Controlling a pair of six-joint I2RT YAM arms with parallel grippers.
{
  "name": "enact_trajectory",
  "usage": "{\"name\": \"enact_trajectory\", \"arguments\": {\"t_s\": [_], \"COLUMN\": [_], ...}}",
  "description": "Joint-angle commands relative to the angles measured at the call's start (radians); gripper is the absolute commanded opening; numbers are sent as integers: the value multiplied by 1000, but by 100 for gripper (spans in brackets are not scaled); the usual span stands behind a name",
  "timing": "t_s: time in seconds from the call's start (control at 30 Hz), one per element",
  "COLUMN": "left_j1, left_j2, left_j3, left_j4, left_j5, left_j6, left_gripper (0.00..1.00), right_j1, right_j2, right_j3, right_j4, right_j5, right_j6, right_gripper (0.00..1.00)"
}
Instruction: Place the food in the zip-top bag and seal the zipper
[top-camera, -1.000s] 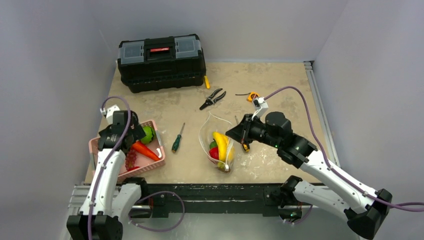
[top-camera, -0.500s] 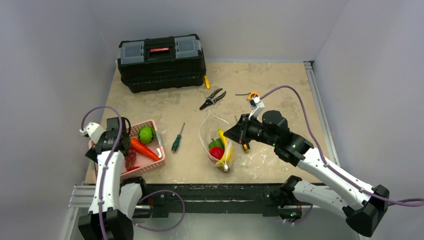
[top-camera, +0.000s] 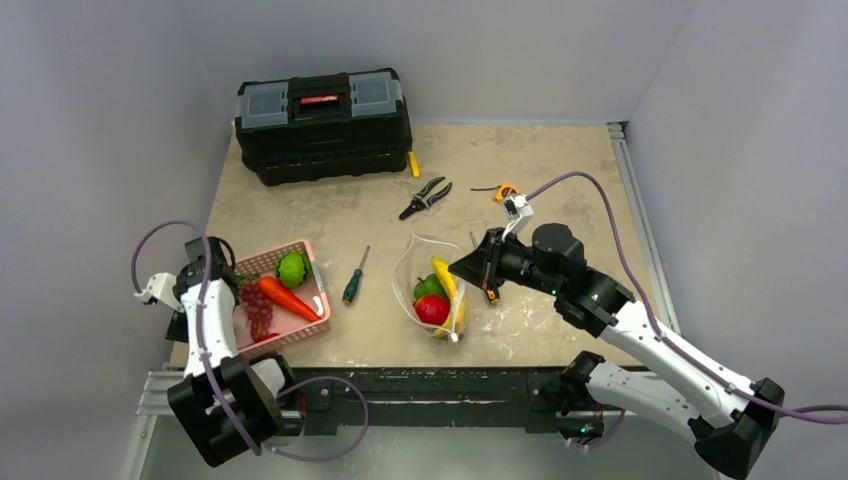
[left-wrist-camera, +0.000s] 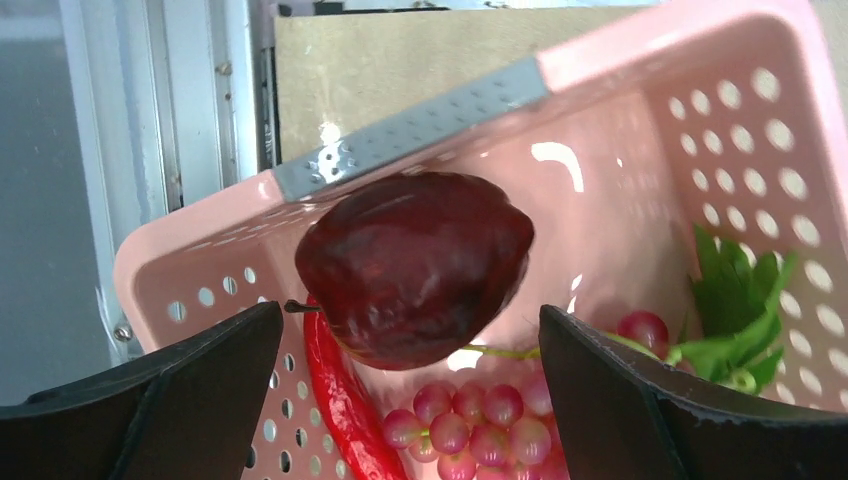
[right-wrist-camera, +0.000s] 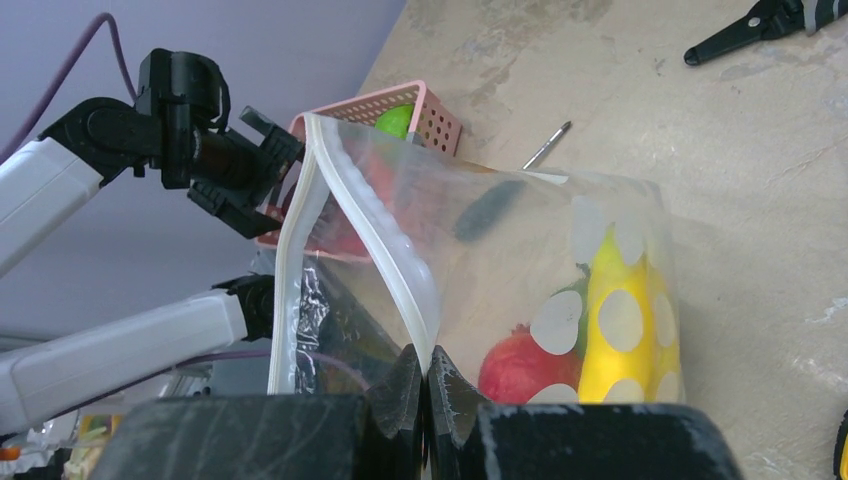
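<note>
My left gripper lowers with a slight turn over both sides of the dark red fruit (left-wrist-camera: 415, 269) next.
The clear zip-top bag (top-camera: 430, 285) with white dots stands open on the table, holding a yellow banana (top-camera: 445, 280), a green pepper (top-camera: 428, 287) and a red round fruit (top-camera: 432, 308). My right gripper (right-wrist-camera: 425, 365) is shut on the whitish zipper (right-wrist-camera: 390, 240) at the bag's mouth and holds that edge up. My left gripper (left-wrist-camera: 410, 315) is open and empty above the near left end of the pink basket (left-wrist-camera: 200, 260). Below it lie a dark red fruit (left-wrist-camera: 415, 265), a red chili (left-wrist-camera: 340, 400) and grapes (left-wrist-camera: 470, 415). The top view shows an orange carrot (top-camera: 288, 298) in the basket.
A green-handled screwdriver (top-camera: 353, 280) lies between basket (top-camera: 318, 262) and bag. A second screwdriver (top-camera: 490, 293) lies under my right gripper (top-camera: 460, 268). Pliers (top-camera: 425, 197), a small orange tool (top-camera: 505, 190) and a black toolbox (top-camera: 322, 122) sit farther back. Walls close in on both sides.
My left arm has swung out to the left and its open gripper has moved to the basket's near left end. The right gripper has stayed shut on the zipper; the bag shifted slightly.
</note>
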Motion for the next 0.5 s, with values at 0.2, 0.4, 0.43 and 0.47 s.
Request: {"name": "enact_trajectory", "arguments": {"t_s": [0.2, 0.4, 0.43, 0.47], "left_j1": [149, 203, 203, 204], "left_j2": [46, 81, 79, 78], "left_j3": [-36, -35, -36, -37], "left_j4": [75, 61, 62, 61], "left_j5": [152, 188, 190, 190], "left_j6": [-121, -173, -177, -181], "left_gripper": [100, 99, 96, 93], "right_j1": [3, 3, 3, 3], "right_j2": [6, 20, 20, 20], "right_j3": [15, 17, 15, 13], "right_j4": [58, 60, 60, 61], "right_j5": [-26, -21, -21, -21], "right_j6": [-20, -12, -9, -7], "right_gripper": [0, 0, 0, 0]}}
